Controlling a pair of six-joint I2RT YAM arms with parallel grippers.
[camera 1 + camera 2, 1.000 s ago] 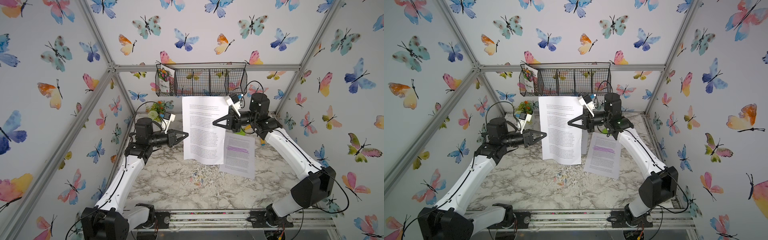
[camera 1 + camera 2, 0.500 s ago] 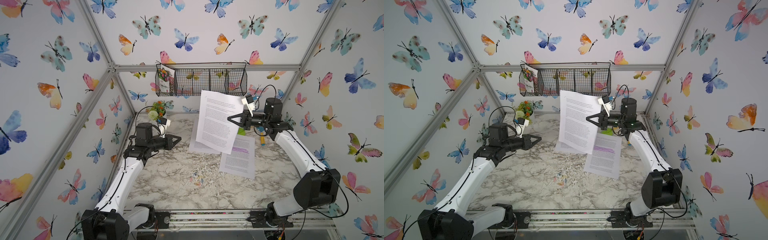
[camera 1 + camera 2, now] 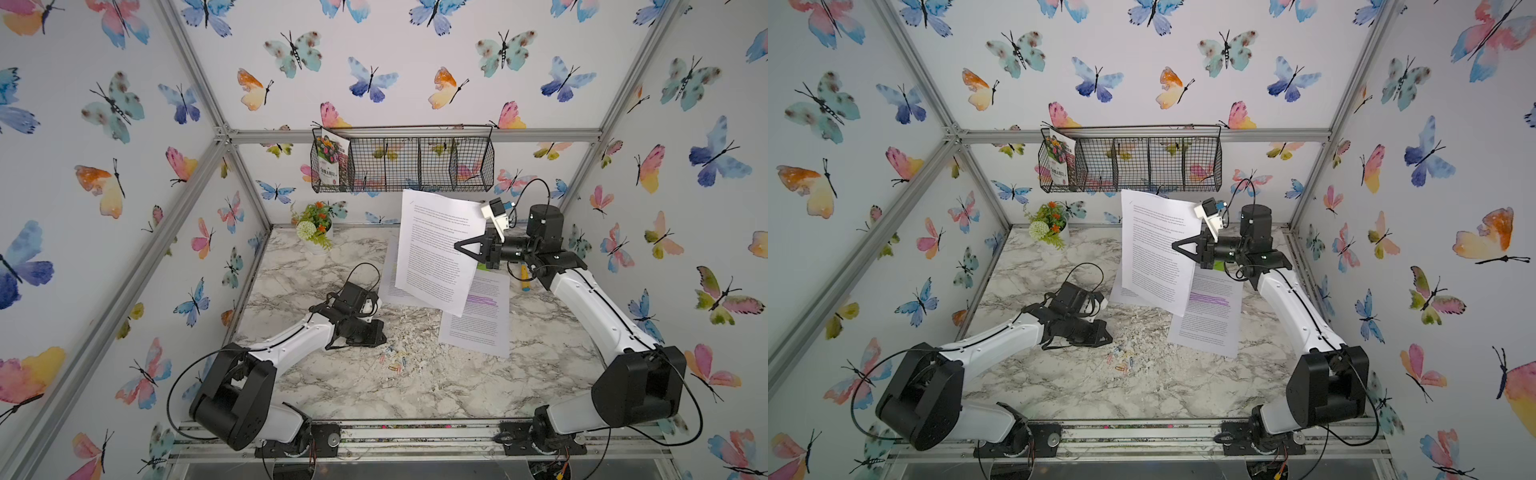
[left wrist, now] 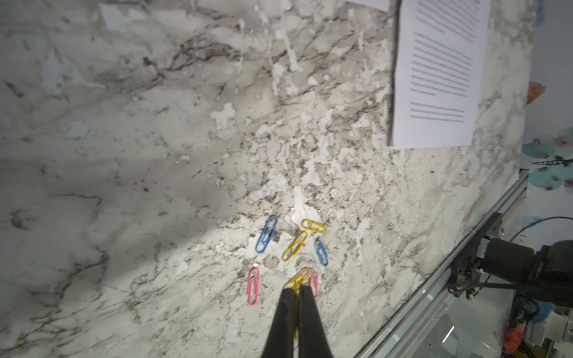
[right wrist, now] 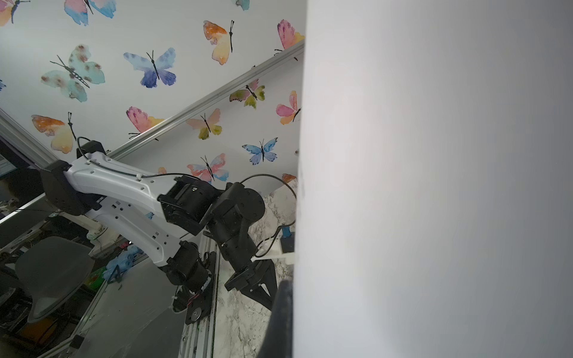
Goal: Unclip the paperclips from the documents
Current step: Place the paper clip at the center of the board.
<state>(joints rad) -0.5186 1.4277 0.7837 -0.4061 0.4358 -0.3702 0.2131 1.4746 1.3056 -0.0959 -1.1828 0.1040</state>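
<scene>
Other sheets lie beneath, so next my right gripper will carry the document across toward the flower pot and down, and let it go on bare marble near the pot point(image 3: 329, 278).
My right gripper point(image 3: 457, 246) is shut on the right edge of an unhighlighted document point(image 3: 436, 249), holding it upright above the back of the table; in the right wrist view the sheet point(image 5: 434, 186) fills most of the frame beside one finger point(image 5: 283, 310). A purple-highlighted document point(image 3: 478, 316) lies flat below it, and another sheet point(image 3: 390, 286) lies behind. My left gripper point(image 4: 297, 289) is low over the table, shut on a yellow paperclip point(image 4: 299, 277) that sticks out past its tips. Several loose paperclips point(image 3: 395, 361) lie just in front of it, blue point(image 4: 266, 234), yellow point(image 4: 313, 226) and pink point(image 4: 253, 285).
A wire basket point(image 3: 403, 164) hangs on the back wall with a flower seed packet point(image 3: 330, 160) in its left end. A small flower pot point(image 3: 316, 228) stands at the back left. A yellow pen point(image 3: 525, 278) lies under the right arm. Paper scraps litter the marble.
My left gripper left the held document and dropped to the table by the clip pile. My right gripper carried the document right and back.
</scene>
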